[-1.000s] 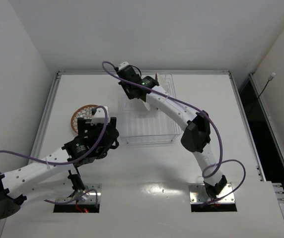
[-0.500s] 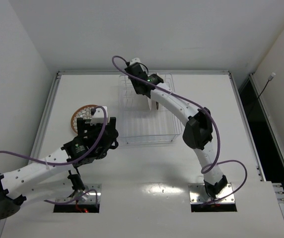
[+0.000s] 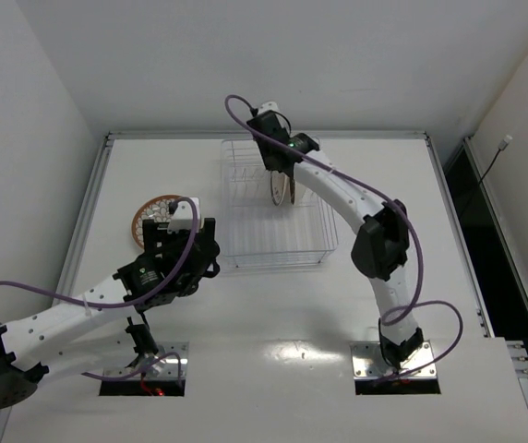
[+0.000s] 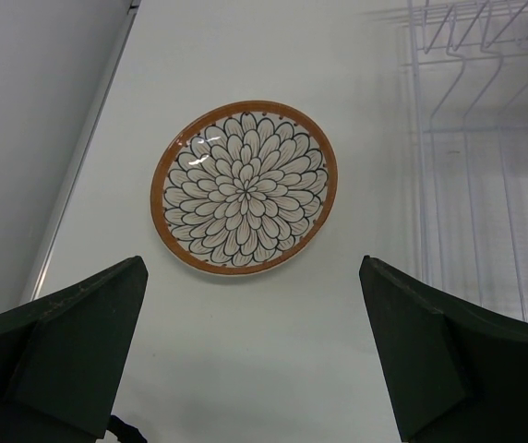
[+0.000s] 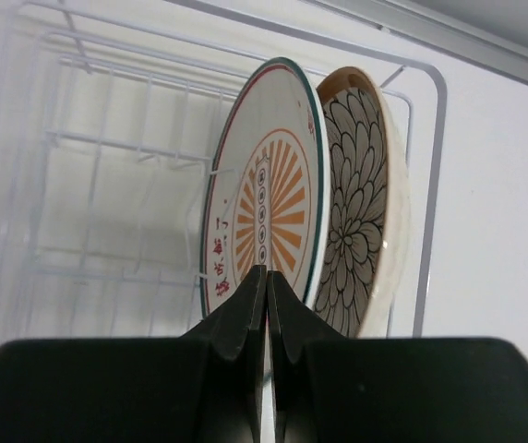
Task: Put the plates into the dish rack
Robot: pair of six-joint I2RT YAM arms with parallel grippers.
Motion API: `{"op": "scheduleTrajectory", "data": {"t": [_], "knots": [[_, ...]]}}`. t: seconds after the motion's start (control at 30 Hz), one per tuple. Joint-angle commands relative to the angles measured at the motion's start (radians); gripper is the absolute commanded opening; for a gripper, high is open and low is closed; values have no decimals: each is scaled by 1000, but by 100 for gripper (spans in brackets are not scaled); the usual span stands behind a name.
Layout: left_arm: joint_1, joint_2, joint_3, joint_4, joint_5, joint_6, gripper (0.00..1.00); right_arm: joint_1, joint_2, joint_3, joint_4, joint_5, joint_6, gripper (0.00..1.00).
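Note:
My open left gripper will next go down and outward onto the flat plate's rim by the rack, because clear tabletop there gives a finger room beside it.
Two plates stand on edge in the dish rack (image 5: 427, 194): the white plate with the orange sunburst (image 5: 282, 175) and, behind it on the right, a brown-rimmed flower-pattern plate (image 5: 361, 212). My right gripper (image 5: 267, 277) is shut, its tips just in front of the sunburst plate's lower part; nothing shows between the jaws. In the top view it (image 3: 281, 175) hangs over the rack's (image 3: 273, 251) far end. The other brown-rimmed plate (image 4: 244, 187) lies flat on the table left of the rack (image 4: 467, 185). My left gripper (image 4: 250, 351) is open and empty above the table, just short of it (image 3: 147, 214).
The white table has a raised metal rail (image 3: 93, 212) along its left side, close to the flat plate. White walls close in the back and left. A purple cable (image 3: 246, 106) loops off the right wrist. The rack's near half (image 3: 278, 231) holds no plates.
My right arm has swung to the right along the rack's far end. The two standing plates now show beside its wrist. The left arm and the flat plate have not moved.

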Motion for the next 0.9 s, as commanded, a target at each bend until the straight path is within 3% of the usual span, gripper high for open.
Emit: {"op": "scheduleTrajectory", "data": {"t": [0.0, 0.1, 0.3, 0.4, 0.47, 0.6, 0.67, 0.87], "knots": [[9, -19, 16, 20, -23, -13, 100, 4, -193, -35, 59, -97, 6, 1], [9, -19, 16, 10, -35, -34, 100, 4, -356, -133, 119, -300, -5, 13], [113, 56, 27, 10, 43, -34, 100, 4, -721, -397, 116, -449, 78, 23], [238, 132, 27, 82, 243, 30, 100, 13, -920, -560, 105, -475, 115, 27], [316, 216, 53, 93, 305, 49, 100, 13, -1017, -673, 105, -513, 115, 33], [532, 321, 88, 158, 536, 118, 100, 13, -1160, -746, 32, -547, 127, 34], [558, 369, 121, 182, 624, 158, 100, 13, -1192, -779, 4, -547, 127, 34], [558, 637, 289, 176, 615, 181, 100, 13, -1304, -896, 25, -615, 117, 35]]}}
